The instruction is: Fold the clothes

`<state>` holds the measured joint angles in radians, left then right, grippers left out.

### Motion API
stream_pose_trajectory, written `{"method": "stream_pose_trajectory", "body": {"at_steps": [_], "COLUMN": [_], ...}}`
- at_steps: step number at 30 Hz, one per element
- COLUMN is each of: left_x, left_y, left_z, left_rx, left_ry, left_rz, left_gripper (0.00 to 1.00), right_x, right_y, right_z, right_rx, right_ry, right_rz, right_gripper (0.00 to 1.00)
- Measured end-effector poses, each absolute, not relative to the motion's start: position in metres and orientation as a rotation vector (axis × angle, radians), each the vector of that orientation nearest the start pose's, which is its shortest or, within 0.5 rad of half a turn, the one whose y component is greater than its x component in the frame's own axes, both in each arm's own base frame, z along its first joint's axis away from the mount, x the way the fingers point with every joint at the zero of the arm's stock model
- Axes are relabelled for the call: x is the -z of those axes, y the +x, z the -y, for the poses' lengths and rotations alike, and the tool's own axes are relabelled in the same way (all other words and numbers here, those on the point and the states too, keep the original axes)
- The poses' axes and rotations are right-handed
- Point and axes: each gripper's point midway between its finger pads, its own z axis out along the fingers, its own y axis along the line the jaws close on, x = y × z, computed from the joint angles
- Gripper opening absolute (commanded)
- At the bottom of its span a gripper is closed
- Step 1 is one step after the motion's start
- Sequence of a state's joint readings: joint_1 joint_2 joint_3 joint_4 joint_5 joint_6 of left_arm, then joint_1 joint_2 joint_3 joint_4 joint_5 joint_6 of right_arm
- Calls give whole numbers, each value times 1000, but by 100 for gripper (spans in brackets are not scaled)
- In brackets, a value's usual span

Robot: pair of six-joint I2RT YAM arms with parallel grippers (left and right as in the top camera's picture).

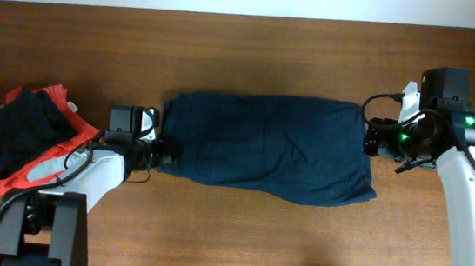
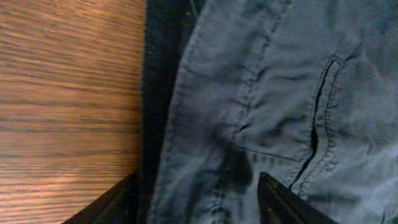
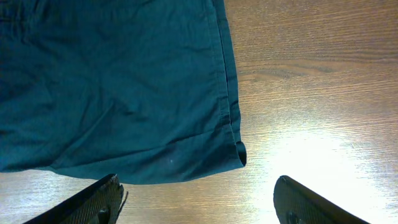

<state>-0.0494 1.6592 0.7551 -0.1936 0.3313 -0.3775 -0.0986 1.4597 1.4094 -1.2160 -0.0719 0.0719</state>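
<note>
The left gripper stays put and closes straight onto the garment's edge by the pile next, since that edge already lies between its open fingers.
The clothes, one large dark navy garment, lie in a long flat band across the middle of the table. My left gripper is at its left end. In the left wrist view it is open, its fingers either side of the fabric edge, with seams and a pocket slit ahead. My right gripper is at the garment's right end. In the right wrist view it is open over bare wood, just short of the hemmed corner.
A pile with a black garment on top of red-orange and grey folded garments sits at the left, close to my left arm. The wooden table meets a white wall at the back.
</note>
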Motion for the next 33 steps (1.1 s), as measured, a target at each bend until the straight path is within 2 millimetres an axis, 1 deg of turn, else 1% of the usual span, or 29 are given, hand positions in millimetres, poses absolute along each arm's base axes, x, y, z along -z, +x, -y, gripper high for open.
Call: {"method": "stream_pose_trajectory", "body": {"at_steps": [1,2,3,4,6,11,16,18,20,21,22,23,24,27,29,30,33], "left_x": [-11,-10,-10,-8,-2,-1,-2,-3,-9,-21,-32,-50,-66,-106,-127,-133,-143], "left_y": [347,347,347,348,351,360,361,358,353,353,356,362,368,379,383,384,383], "left_z": [73,72,71,71,71,75,73,63,42,21,9,-7,-17,-35,-37,-33,-9], "left_rx": [573,568,562,556,557,583,578,548,470,391,347,296,261,197,167,154,146], "left_ry": [-333,-334,-332,-339,-333,-308,-278,-292,-332,-361,-374,-383,-388,-386,-327,-279,-130], "left_rz": [-2673,-2673,-2672,-2674,-2675,-2651,-2653,-2678,-2705,-2700,-2681,-2647,-2608,-2515,-2468,-2462,-2454], "left_gripper": [55,35,20,11,1,0,0,0,1,1,0,0,0,0,1,0,0], "right_x": [-189,-189,-189,-189,-189,-189,-189,-189,-189,-189,-189,-189,-189,-189,-189,-189,-189], "right_y": [312,312,311,311,311,311,311,311,311,311,311,311,311,311,311,311,311], "right_z": [18,18,18,18,18,18,18,18,18,18,18,18,18,18,18,18,18], "right_rx": [-96,-96,-96,-96,-96,-96,-96,-96,-96,-96,-96,-96,-96,-97,-96,-96,-96], "right_ry": [226,226,225,226,226,226,227,227,227,226,226,226,226,226,226,226,227], "right_rz": [-2826,-2826,-2827,-2829,-2829,-2829,-2829,-2829,-2828,-2828,-2828,-2828,-2828,-2828,-2828,-2828,-2829], "right_gripper": [83,83,82,82,82,83,83,83,83,83,83,83,83,83,83,83,83]}}
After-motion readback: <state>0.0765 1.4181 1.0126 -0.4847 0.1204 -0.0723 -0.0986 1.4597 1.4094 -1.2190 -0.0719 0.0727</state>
